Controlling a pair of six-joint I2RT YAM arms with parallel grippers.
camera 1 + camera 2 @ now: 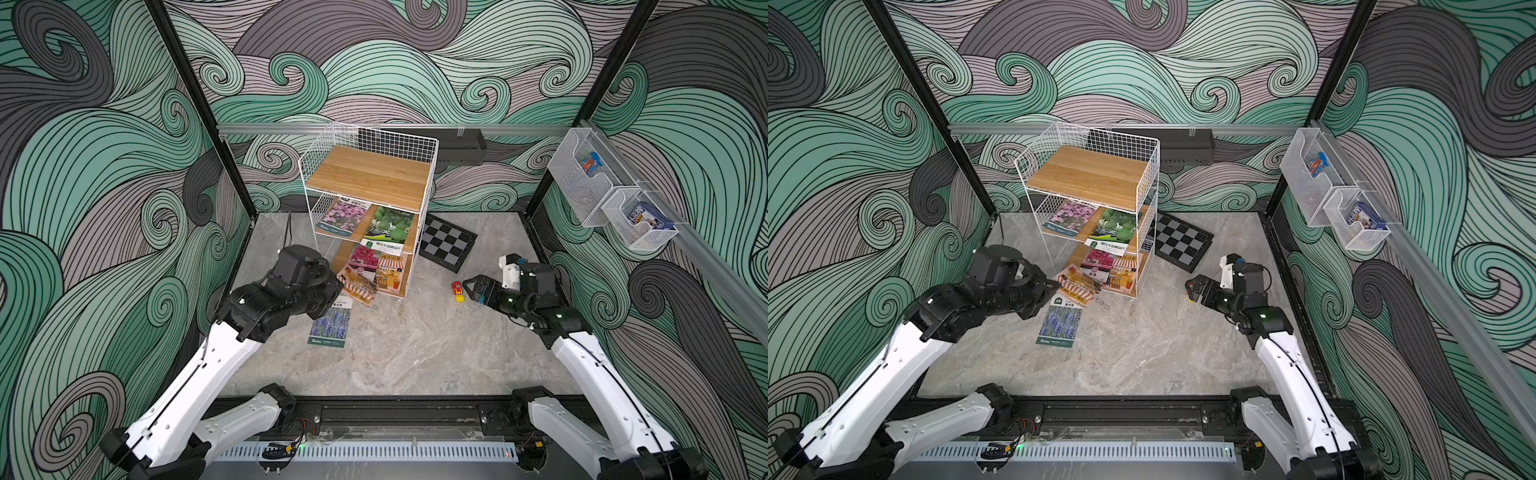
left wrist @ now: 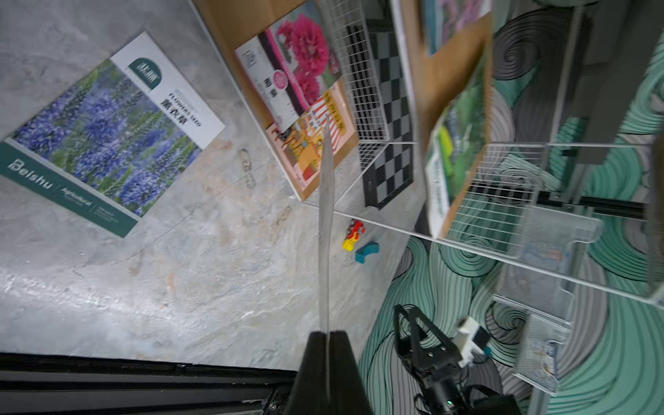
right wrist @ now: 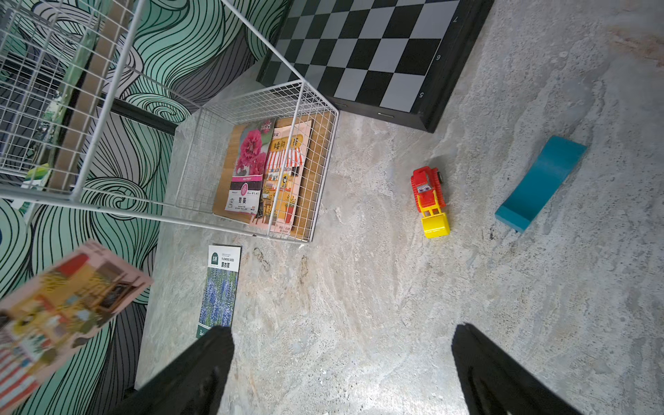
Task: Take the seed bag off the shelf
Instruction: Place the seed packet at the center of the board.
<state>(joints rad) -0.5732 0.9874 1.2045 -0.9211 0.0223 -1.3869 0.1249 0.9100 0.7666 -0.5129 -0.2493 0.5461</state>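
Note:
The left gripper should next move back and down to the floor (image 1: 368, 331) (image 2: 188, 229) beside the lavender seed packet and let go of the pink seed bag so it lies flat, because that floor is bare.
The shelf (image 1: 370, 176) (image 1: 1088, 176) of white wire and wooden boards stands at the back middle. My left gripper (image 2: 327, 336) (image 1: 1054, 287) is shut on a seed bag (image 1: 358, 287) (image 1: 1077, 286) (image 3: 61, 312), a pink packet with orange stripes. The bag hangs tilted above the floor, just in front of the bottom tier's left corner; the left wrist view shows it edge-on (image 2: 326, 215). Other packets lie on the bottom tier (image 1: 376, 264) and the middle tier (image 1: 365, 222). My right gripper (image 1: 469, 289) (image 3: 345, 330) hangs open and empty above the floor to the right.
A lavender seed packet (image 1: 330, 324) (image 2: 104, 133) lies flat on the floor under my left wrist. A chessboard (image 1: 446, 243) sits right of the shelf. A red and yellow toy (image 1: 458, 291) and a teal block (image 3: 542, 179) lie near my right gripper. Clear bins (image 1: 582, 174) hang on the right wall.

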